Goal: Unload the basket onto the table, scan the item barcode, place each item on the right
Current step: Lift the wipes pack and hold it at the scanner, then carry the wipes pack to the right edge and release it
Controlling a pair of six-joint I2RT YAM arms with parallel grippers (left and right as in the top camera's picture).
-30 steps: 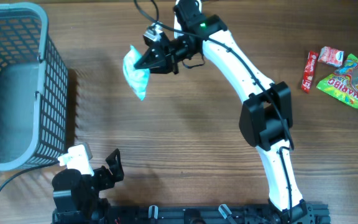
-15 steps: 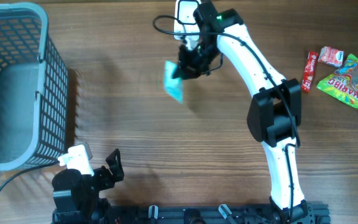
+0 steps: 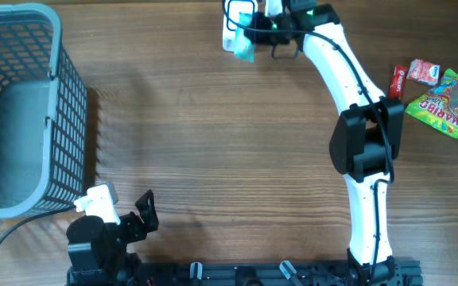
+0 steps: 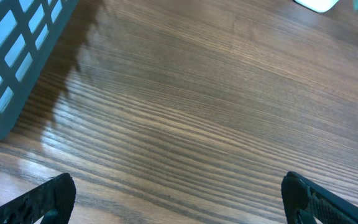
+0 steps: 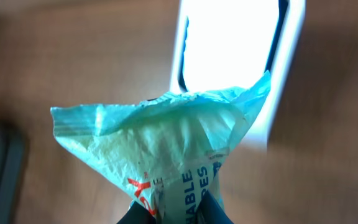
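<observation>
My right gripper will next move across, back and down beside the candy bag to release the packet, since that wood is to its right in the overhead view.
The item is a pale teal crinkled packet with red and blue print. My right gripper is shut on its lower end, and its dark fingertips pinch the film. It hangs at the far edge of the table, right over the white scanner, whose bright window shows behind the packet's top edge. No barcode can be made out on the packet. My left gripper stands wide open and empty, low over bare wood at the near left.
A grey mesh basket fills the left side, and its wall shows in the left wrist view. At the far right lie a green candy bag, a red bar and a pink packet.
My right arm has carried the packet from left of centre towards the back right, and now holds it over the scanner. The left arm has not moved.
</observation>
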